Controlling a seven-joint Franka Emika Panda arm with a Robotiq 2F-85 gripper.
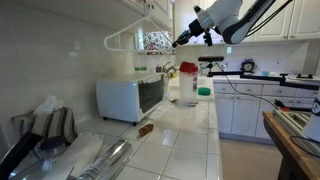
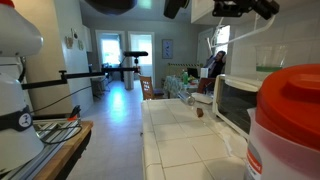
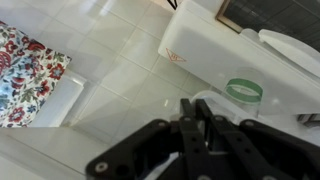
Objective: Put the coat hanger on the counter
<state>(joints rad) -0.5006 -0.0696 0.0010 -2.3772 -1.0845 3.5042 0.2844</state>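
The gripper moves lower and tilts downward toward the clear white tiles in front of the microwave (image 1: 130, 97) next. The coat hanger still hangs high above the counter.
The coat hanger (image 1: 125, 36) is thin and white. It hangs in the air high above the microwave (image 1: 130, 97), below the upper cabinets. My gripper (image 1: 184, 40) is shut on its right end. In the wrist view the black fingers (image 3: 196, 112) are closed together, with a thin white strip between them. The counter (image 1: 185, 140) of white glossy tiles lies well below the hanger and also shows in the other exterior view (image 2: 180, 135) and the wrist view (image 3: 120, 70). In that exterior view the gripper (image 2: 222, 10) is at the top edge.
A foil roll (image 1: 105, 158) and bags lie on the counter's near end. A red-lidded jar (image 1: 204, 92) and bottles stand beyond the microwave. A red-lidded container (image 2: 290, 120) stands close to an exterior camera. A brown wooden table (image 1: 295, 140) is across the aisle.
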